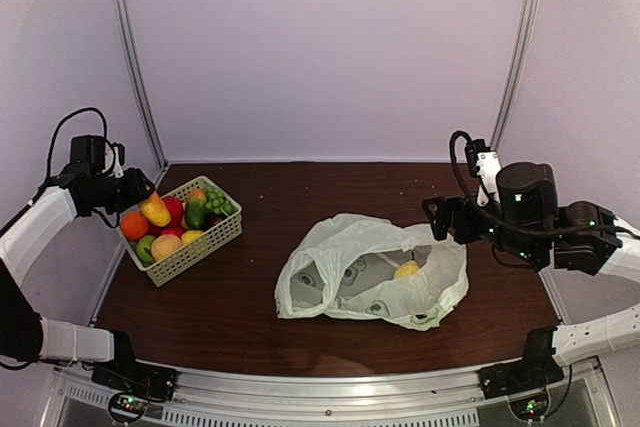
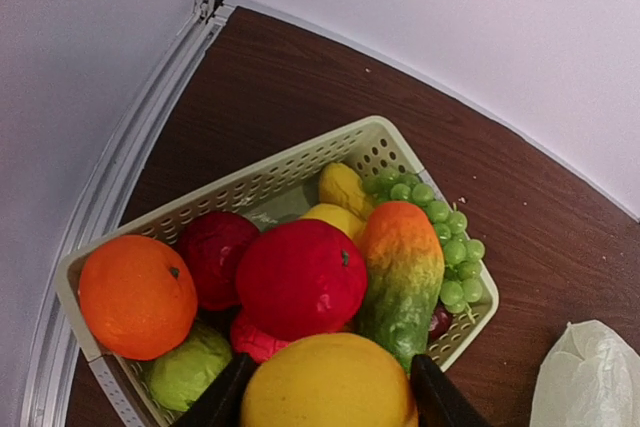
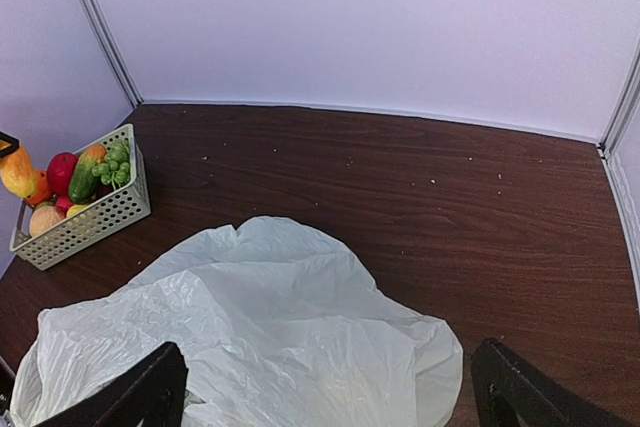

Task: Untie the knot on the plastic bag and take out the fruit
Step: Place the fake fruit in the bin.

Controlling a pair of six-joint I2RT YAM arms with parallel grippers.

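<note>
Next, my left gripper shifts toward the basket's side and lowers over the green fruit (image 1: 146, 249) beside the orange, since the red apple stands high mid-basket.
The plastic bag (image 1: 370, 272) lies crumpled at mid table with its mouth gaping, and one yellow fruit (image 1: 406, 269) shows inside it. No knot is in view. My left gripper (image 1: 144, 191) hangs over the basket (image 1: 200, 247), shut on a yellow-orange fruit (image 2: 328, 382) that fills the gap between its fingers (image 2: 225, 397). My right gripper (image 1: 440, 219) stands open just above the bag's right end. In the right wrist view its fingers (image 3: 150, 387) straddle the bag (image 3: 270, 337) with plastic below the left one and bare wood below the right one.
The pale slotted basket (image 2: 270, 175) at the left holds an orange (image 2: 137, 295), a red apple (image 2: 300, 277), a green-orange fruit (image 2: 402, 272), green grapes (image 2: 440, 237) and others. White walls close the back and both sides. Bare dark wood (image 3: 420, 187) lies behind the bag.
</note>
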